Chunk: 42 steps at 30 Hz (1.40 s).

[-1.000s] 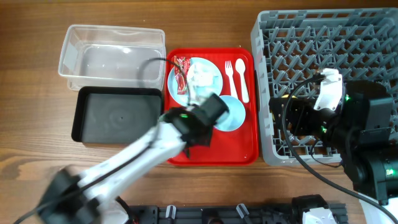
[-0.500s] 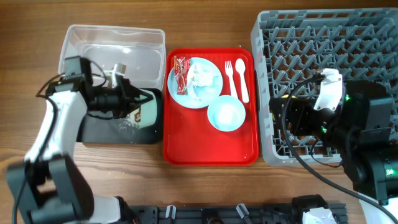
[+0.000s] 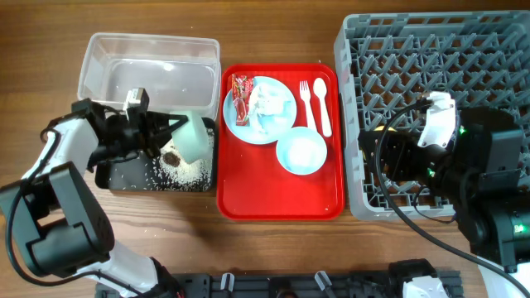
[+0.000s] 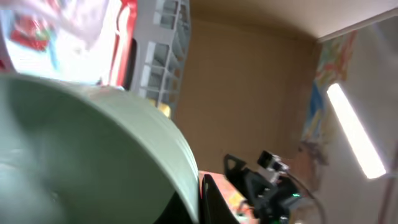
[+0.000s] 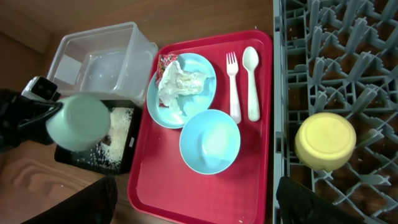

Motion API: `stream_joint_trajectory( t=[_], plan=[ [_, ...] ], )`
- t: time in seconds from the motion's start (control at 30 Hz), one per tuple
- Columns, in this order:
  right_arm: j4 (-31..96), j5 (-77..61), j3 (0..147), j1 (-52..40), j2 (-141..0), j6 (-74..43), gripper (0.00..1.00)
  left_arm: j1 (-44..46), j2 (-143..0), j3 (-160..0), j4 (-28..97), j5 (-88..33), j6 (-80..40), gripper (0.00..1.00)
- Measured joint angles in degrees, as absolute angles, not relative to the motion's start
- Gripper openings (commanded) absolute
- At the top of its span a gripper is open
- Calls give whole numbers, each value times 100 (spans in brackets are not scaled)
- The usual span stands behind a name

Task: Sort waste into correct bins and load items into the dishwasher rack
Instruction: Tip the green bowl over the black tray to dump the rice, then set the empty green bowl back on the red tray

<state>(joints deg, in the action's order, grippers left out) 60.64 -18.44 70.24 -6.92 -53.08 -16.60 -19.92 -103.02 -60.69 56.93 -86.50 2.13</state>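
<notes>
The left gripper turns the bowl upright next, swings over the bare near part of the red tray and lowers to release the bowl, since rice lies in the black tray.
My left gripper (image 3: 163, 132) is shut on the rim of the pale green bowl (image 3: 191, 136), holding it tipped on its side over the black tray (image 3: 124, 157). The bowl fills the lower left part of the left wrist view (image 4: 81, 149). White rice (image 3: 186, 171) and a brown lump (image 3: 172, 156) lie in the black tray. The light blue plate (image 3: 263, 116) carries the red wrapper (image 3: 241, 95) and crumpled white paper (image 3: 270, 99). The light blue bowl (image 3: 301, 151), fork (image 3: 306, 99) and spoon (image 3: 323, 103) lie on the red tray. The yellow cup (image 5: 324, 140) sits upside down in the rack (image 3: 464, 50). My right gripper (image 5: 199, 211) is open and empty.
The clear tub (image 3: 149, 50) stands behind the black tray and looks empty. The red serving tray (image 3: 281, 194) lies between the bins and the rack. My right arm (image 3: 464, 165) hovers over the rack's front left part and hides the cup from overhead.
My left arm swung from the red tray to the black tray with the green bowl. It tipped the bowl, and rice and the brown lump now lie in the black tray. The right arm is still.
</notes>
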Motion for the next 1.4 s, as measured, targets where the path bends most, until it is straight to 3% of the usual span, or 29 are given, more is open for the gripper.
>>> stream_joint_trajectory(
  t=[0.17,0.4,0.57,0.67,0.8,0.87,1.03,1.1,1.13,1.17,1.2,1.23,1.4],
  plan=[
    [6082,-1841,7024,-692,-5308,-1660,84,-2053,-10304,-6038,6066,-8674,1129,4],
    [6171,-1844,7024,-692,-5310,-1660,84,-2233,-10311,-6025,6195,-8051,1203,4],
    [6173,-1844,7024,-692,-5308,-1660,84,-2255,-10073,-6018,7096,-7620,1238,4],
    [6156,-1844,7024,-692,-5310,-1660,85,-1662,-8997,-5992,6678,-6689,825,4],
    [6106,-1844,7024,-692,-5308,-1662,85,-43,-7649,-6001,5664,-4023,-786,4],
    [6093,-1844,7024,-692,-5310,-1662,85,1286,-7502,-6010,5428,-2729,-1448,4],
    [6082,-1844,7024,-692,-5308,-1660,85,3446,-8060,-6010,4779,-915,-2364,6],
    [6084,-1844,7024,-690,-5308,-1660,85,4001,-8536,-6010,4571,-519,-2633,12],
    [6084,-1844,7024,-692,-5308,-1662,85,4165,-8742,-6010,4508,-357,-2753,21],
    [6084,-1844,7024,-692,-5308,-1662,85,4305,-8967,-6010,4427,-207,-2897,34],
    [6084,-1844,7024,-692,-5310,-1662,86,4383,-9098,-6010,4401,-130,-2995,57],
    [6084,-1844,7024,-692,-5308,-1660,86,4440,-9188,-6010,4410,-60,-3081,68],
    [6082,-1844,7024,-692,-5310,-1660,86,4327,-9166,-6431,4646,211,-3247,76]
  ],
)
